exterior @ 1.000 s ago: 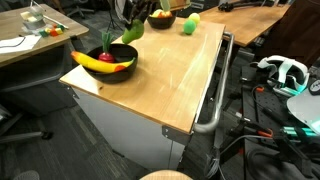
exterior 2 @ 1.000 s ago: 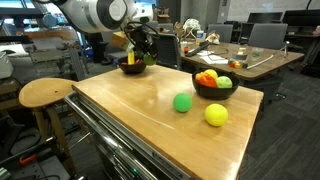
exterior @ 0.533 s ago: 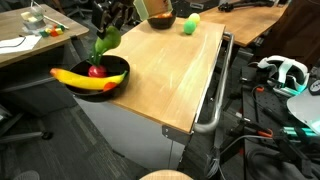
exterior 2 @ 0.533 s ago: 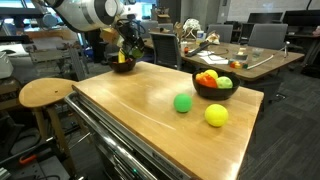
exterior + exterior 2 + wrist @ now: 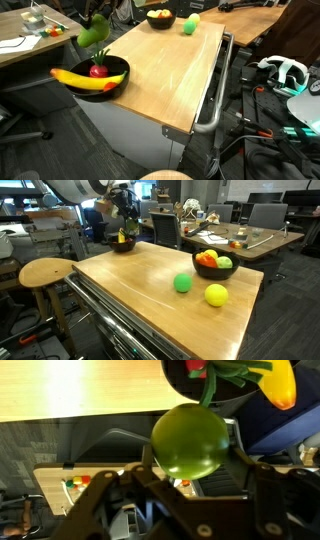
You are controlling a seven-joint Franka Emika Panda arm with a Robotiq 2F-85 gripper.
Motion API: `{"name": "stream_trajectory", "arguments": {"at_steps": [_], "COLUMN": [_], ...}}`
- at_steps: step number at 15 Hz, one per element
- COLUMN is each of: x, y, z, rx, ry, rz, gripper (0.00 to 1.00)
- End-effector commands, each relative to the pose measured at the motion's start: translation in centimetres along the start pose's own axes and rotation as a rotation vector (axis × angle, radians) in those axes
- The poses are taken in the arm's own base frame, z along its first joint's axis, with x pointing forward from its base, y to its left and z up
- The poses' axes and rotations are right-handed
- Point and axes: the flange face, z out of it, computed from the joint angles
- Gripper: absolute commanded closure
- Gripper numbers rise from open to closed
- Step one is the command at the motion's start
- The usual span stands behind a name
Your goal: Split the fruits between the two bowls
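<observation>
The gripper will next carry the green fruit (image 5: 190, 440) over and down into the black bowl and slide it toward the second bowl, because it sticks out past the table's edge.
My gripper (image 5: 190, 472) is shut on a green round fruit (image 5: 190, 440). In an exterior view it hangs in the air (image 5: 93, 33) just beyond the table's left edge, above and behind a black bowl (image 5: 115, 82). That bowl holds a banana (image 5: 82, 79) and a red fruit with a green stem (image 5: 98, 70), and sits at the table's edge. It also shows in the wrist view (image 5: 232, 395). A second black bowl (image 5: 212, 270) holds several fruits. A green ball (image 5: 182, 282) and a yellow ball (image 5: 216, 295) lie on the wooden table (image 5: 140, 300) beside it.
A round wooden stool (image 5: 45, 273) stands beside the table. Desks with clutter (image 5: 30, 35) and office chairs surround it. A metal handle bar (image 5: 215, 90) runs along the table's side, with cables and a headset (image 5: 285, 70) beyond.
The gripper has risen and moved off past the table's edge, to just above and beside the banana bowl, with the green fruit in it. The banana bowl slid toward the edge about a second ago and has stayed since.
</observation>
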Motion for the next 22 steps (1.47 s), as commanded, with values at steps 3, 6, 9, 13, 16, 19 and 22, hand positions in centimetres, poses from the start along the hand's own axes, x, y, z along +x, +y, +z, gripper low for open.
{"name": "stream_trajectory", "arguments": {"at_steps": [3, 6, 9, 13, 16, 19, 22], "x": [-2.3, -4.3, -5.4, -4.7, -3.9, -3.8, -4.1], "y": [-3.1, -3.8, -2.8, 0.9, 5.0, 8.4, 10.3], "z": [1.7, 3.5, 4.7, 5.0, 4.9, 4.7, 4.0], "rx": [0.015, -0.001, -0.047, -0.127, -0.196, -0.231, -0.236], "ry": [-0.058, -0.125, -0.176, -0.198, -0.201, -0.211, -0.232], "rz": [-0.050, -0.070, -0.071, -0.044, -0.012, 0.024, 0.041], "gripper": [0.53, 0.53, 0.53, 0.53, 0.53, 0.53, 0.01]}}
